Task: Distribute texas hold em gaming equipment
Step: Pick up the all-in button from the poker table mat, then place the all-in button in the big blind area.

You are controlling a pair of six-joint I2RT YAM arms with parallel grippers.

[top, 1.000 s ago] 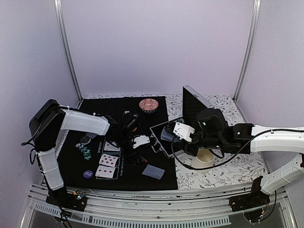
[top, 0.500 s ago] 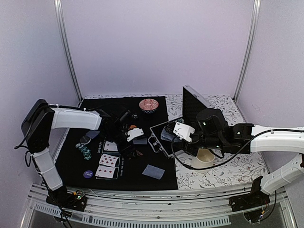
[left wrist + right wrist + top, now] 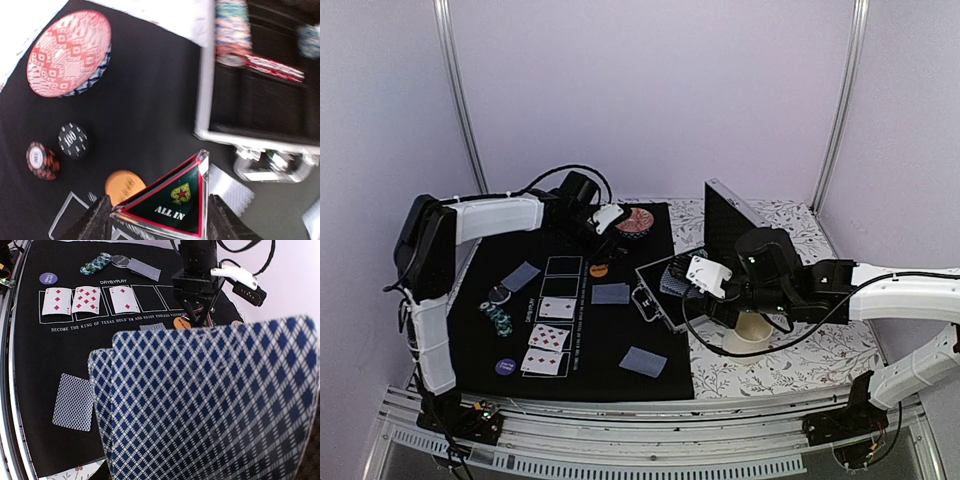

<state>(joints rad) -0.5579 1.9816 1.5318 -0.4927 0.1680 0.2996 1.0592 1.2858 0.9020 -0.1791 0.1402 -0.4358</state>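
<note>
The bare mat (image 3: 148, 154) between the orange disc (image 3: 120, 184) and the case is empty, so my left gripper should go down onto that patch next and release the triangle marker.
In the left wrist view, my left gripper (image 3: 162, 220) is shut on the red-edged triangle marker (image 3: 172, 205) reading ALL IN, held above the black mat. Under it lie an orange disc (image 3: 120, 184), a black chip (image 3: 73, 141) and a red chip (image 3: 42, 160). In the top view the left gripper (image 3: 592, 230) hangs at the mat's far side, next to the bowl. My right gripper (image 3: 685, 285) is over the open case, shut on a fan of blue-backed playing cards (image 3: 210, 400) that hides its fingers. Three face-up cards (image 3: 86, 299) lie in the printed row.
The red patterned bowl (image 3: 634, 220) stands at the mat's far edge. The open metal case (image 3: 655, 300) sits right of the mat, its lid (image 3: 725, 225) upright. A white cup (image 3: 752, 330) is under the right arm. Face-down cards (image 3: 643, 361), a chip pile (image 3: 498, 318) and a purple disc (image 3: 505, 366) lie on the mat.
My left arm has swung from the middle of the mat to its far side by the bowl, still gripping the triangle marker. The right arm has not moved.
</note>
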